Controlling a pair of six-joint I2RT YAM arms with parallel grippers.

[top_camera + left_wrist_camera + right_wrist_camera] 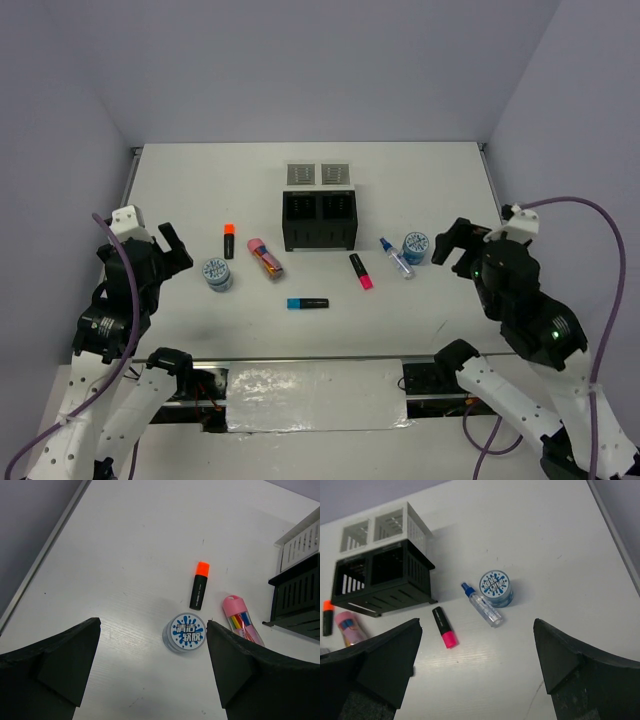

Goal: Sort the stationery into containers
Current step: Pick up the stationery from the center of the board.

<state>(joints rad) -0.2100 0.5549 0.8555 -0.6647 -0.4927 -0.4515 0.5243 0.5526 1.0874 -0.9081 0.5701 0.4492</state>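
Note:
My right gripper is open high above the table and short of the blue jar, so next it should reach outward and down around the sides of the jar beside the small clear bottle.
The black two-compartment box (319,220) stands mid-table with a white two-compartment basket behind it. On the table lie an orange-capped highlighter (228,241), a pink case of coloured pens (265,257), a blue-capped highlighter (307,303), a pink-capped highlighter (360,271), a slim blue-capped clear bottle (396,258) and two blue-white tubs (217,273) (416,247). My left gripper (172,248) is open and empty above the left tub (185,632). My right gripper (450,243) is open and empty, right of the other tub (495,588), the bottle (482,604) and the pink-capped highlighter (444,627).
Grey walls close the table at the back and both sides. A raised rail (42,565) runs along the left edge. The arm bases and a taped strip (315,395) sit at the near edge.

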